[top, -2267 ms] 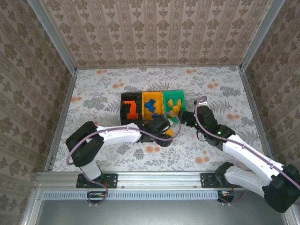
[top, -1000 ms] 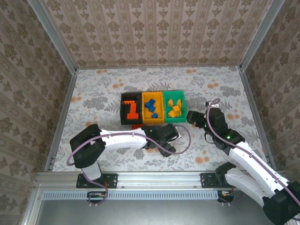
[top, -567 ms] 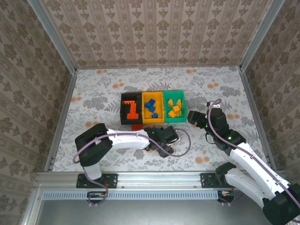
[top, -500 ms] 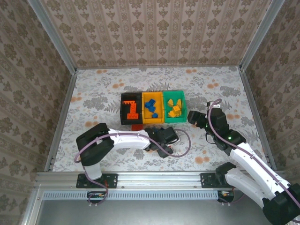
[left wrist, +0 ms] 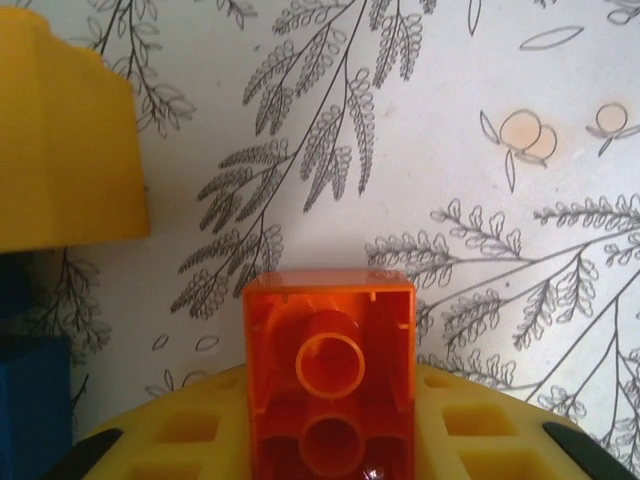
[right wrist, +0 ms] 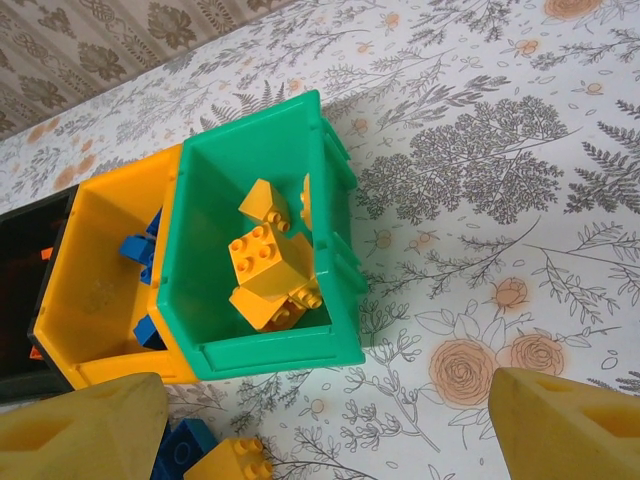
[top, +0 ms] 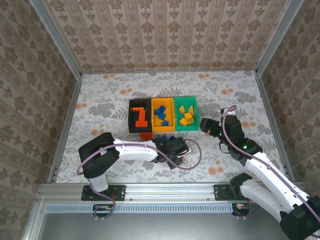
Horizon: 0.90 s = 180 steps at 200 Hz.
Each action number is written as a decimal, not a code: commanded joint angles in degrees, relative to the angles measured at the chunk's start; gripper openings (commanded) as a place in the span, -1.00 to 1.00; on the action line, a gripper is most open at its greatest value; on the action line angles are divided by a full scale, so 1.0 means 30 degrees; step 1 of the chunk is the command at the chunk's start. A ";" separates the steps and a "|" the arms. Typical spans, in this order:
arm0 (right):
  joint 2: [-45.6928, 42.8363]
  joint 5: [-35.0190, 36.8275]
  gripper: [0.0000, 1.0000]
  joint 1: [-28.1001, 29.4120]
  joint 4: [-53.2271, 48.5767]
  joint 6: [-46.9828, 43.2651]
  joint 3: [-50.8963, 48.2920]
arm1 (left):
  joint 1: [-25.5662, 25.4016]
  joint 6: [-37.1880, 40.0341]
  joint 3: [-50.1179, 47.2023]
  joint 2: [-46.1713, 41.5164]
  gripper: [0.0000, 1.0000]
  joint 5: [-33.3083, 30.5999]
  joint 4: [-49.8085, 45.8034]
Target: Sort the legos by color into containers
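Note:
The red-orange lego goes up and outward over the black bin (top: pixel 134 118) next, and my left gripper lowers it to release there, because red pieces already fill that bin.
My left gripper (left wrist: pixel 330 445) is shut on a red-orange lego (left wrist: pixel 330 365), whose hollow underside faces the camera just above the flowered table. From above, that gripper (top: pixel 172 156) hangs low in front of the joined containers: black bin (top: pixel 134 118), orange-yellow bin (top: pixel 154 116), green bin (top: pixel 196 115). A yellow lego (left wrist: pixel 60 150) and a blue lego (left wrist: pixel 30 400) lie behind it, toward the bins. My right gripper (right wrist: pixel 330 440) stands open and holds nothing, right of the green bin (right wrist: pixel 340 200), which holds yellow legos (right wrist: pixel 265 260).
Blue legos (right wrist: pixel 135 250) lie in the orange-yellow bin (right wrist: pixel 100 210). Red pieces (top: pixel 141 116) fill the black bin, and another red lego (top: pixel 146 135) sits on the table before it. A loose yellow lego (right wrist: pixel 232 460) and blue lego (right wrist: pixel 185 445) lie near the right gripper.
My left gripper has closed on the red-orange lego. The right arm drew back from the green bin earlier and has stayed still over the last second.

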 commanded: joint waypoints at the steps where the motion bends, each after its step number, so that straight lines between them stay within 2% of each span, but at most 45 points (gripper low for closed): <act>1: -0.0063 -0.0215 0.71 -0.0147 -0.0081 0.0371 0.0033 | 0.0416 -0.1265 -0.0974 -0.1582 -0.43 0.0352 0.0302; 32: -0.0019 -0.0500 0.71 -0.0146 0.0289 0.0616 -0.0090 | 0.1986 -0.3383 -0.2236 -0.4809 -0.46 0.2349 0.2103; 51: 0.0165 -0.0611 0.71 -0.0191 0.0423 0.0649 -0.0090 | 0.3475 -0.4594 -0.2635 -0.7095 -0.48 0.2169 0.2418; 70: 0.0248 -0.0708 0.71 -0.0189 0.0567 0.0694 -0.0126 | 0.5396 -0.5400 -0.2438 -0.9012 -0.47 0.0894 0.1568; 88: 0.0394 -0.0939 0.71 -0.0191 0.0709 0.0737 -0.0206 | 0.7079 -0.5582 -0.1634 -0.9685 -0.46 -0.1330 -0.0067; 121: 0.0557 -0.1020 0.71 -0.0176 0.0783 0.0758 -0.0354 | 1.0233 -0.6085 0.0198 -0.8125 -0.49 -0.2913 -0.1300; 153: 0.0565 -0.1095 0.71 -0.0190 0.0631 0.0519 -0.0423 | 1.2651 -0.6396 0.2000 -0.5066 -0.51 -0.2182 -0.1261; 180: 0.0722 -0.1458 0.71 -0.0191 0.0542 0.0356 -0.0555 | 1.3441 -0.6579 0.3431 -0.2848 -0.51 -0.1345 -0.1308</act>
